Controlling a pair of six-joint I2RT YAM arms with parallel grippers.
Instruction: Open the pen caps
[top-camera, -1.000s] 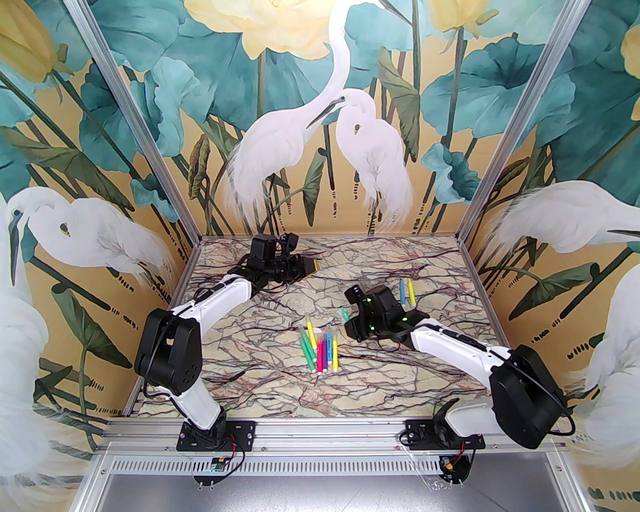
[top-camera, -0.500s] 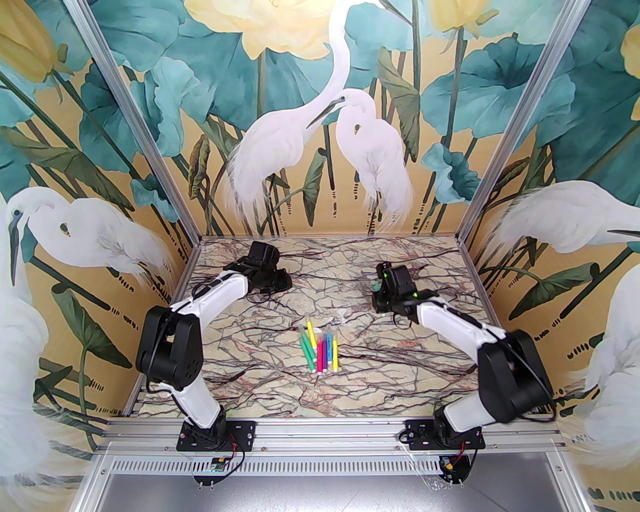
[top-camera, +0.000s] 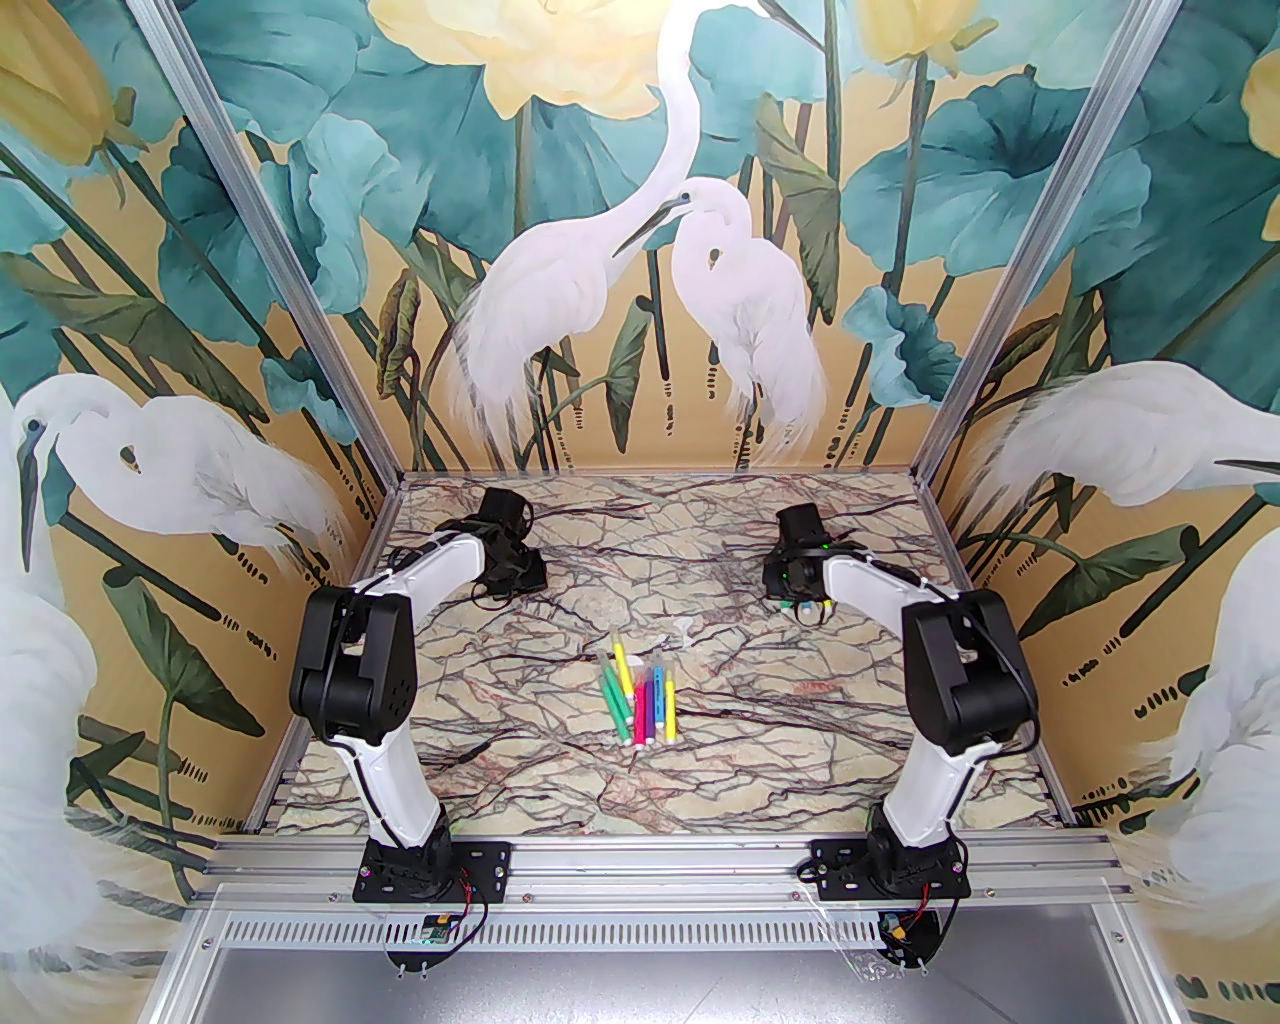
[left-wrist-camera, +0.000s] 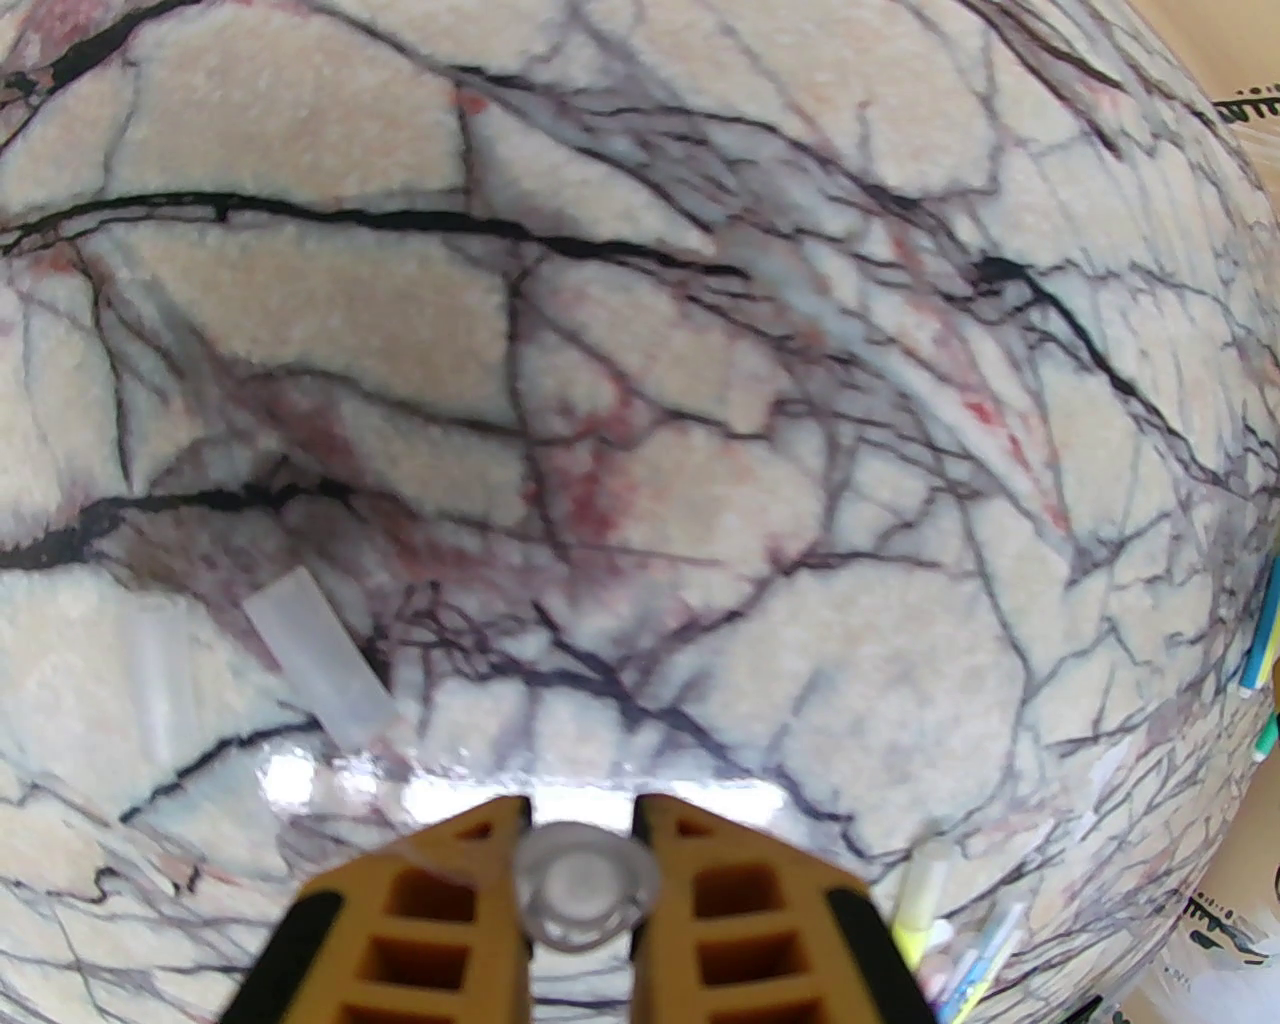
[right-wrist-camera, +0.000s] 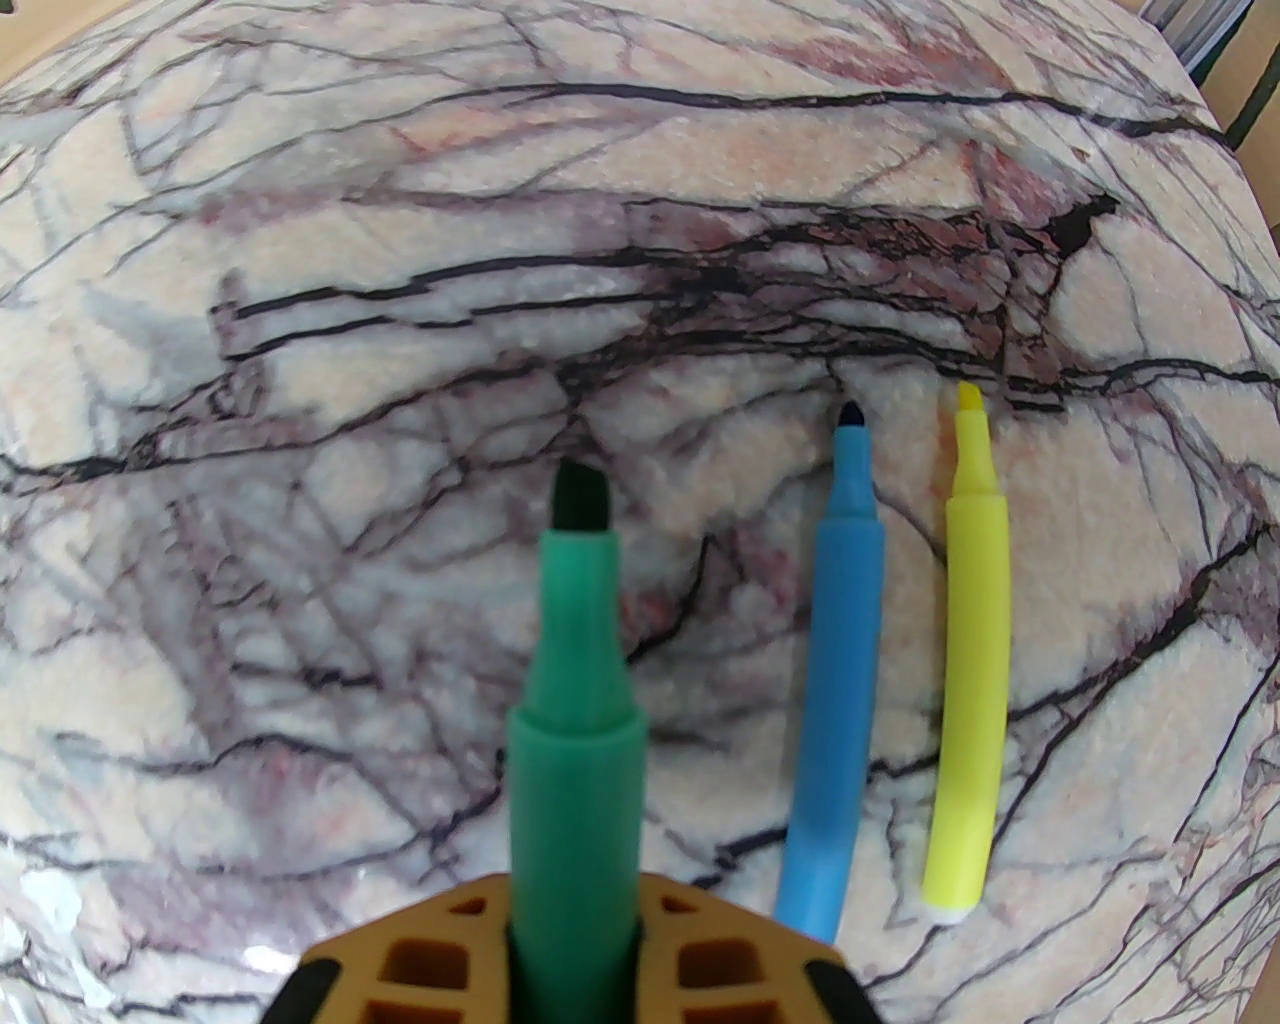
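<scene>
The translucent pen cap (left-wrist-camera: 585, 885) goes down with my left gripper next and is released on the bare marble below, beside the other pale caps, to join them.
My right gripper (right-wrist-camera: 575, 885) is shut on a green pen (right-wrist-camera: 575, 700) whose dark tip is bare. It hangs just over the marble table (right-wrist-camera: 300, 300) at the right rear, beside an uncapped blue pen (right-wrist-camera: 835, 700) and an uncapped yellow pen (right-wrist-camera: 970, 680) lying flat. My left gripper (left-wrist-camera: 582, 812) is shut on a translucent pen cap (left-wrist-camera: 585, 885), low over the table's left rear. Other pale caps (left-wrist-camera: 318, 660) lie on the marble just ahead of it. Several capped pens (top-camera: 640, 695) lie bunched at the table's middle.
Pale loose caps (top-camera: 683, 630) lie at the table's left rear. Painted walls and aluminium posts (top-camera: 290, 300) close in the table on three sides. The arm bases (top-camera: 420, 865) stand on the rail at the near edge.
The right arm swung from the centre to the right rear, carrying the green pen, and lowered beside the blue and yellow pens. The left arm drew back to the left and dropped toward the table.
</scene>
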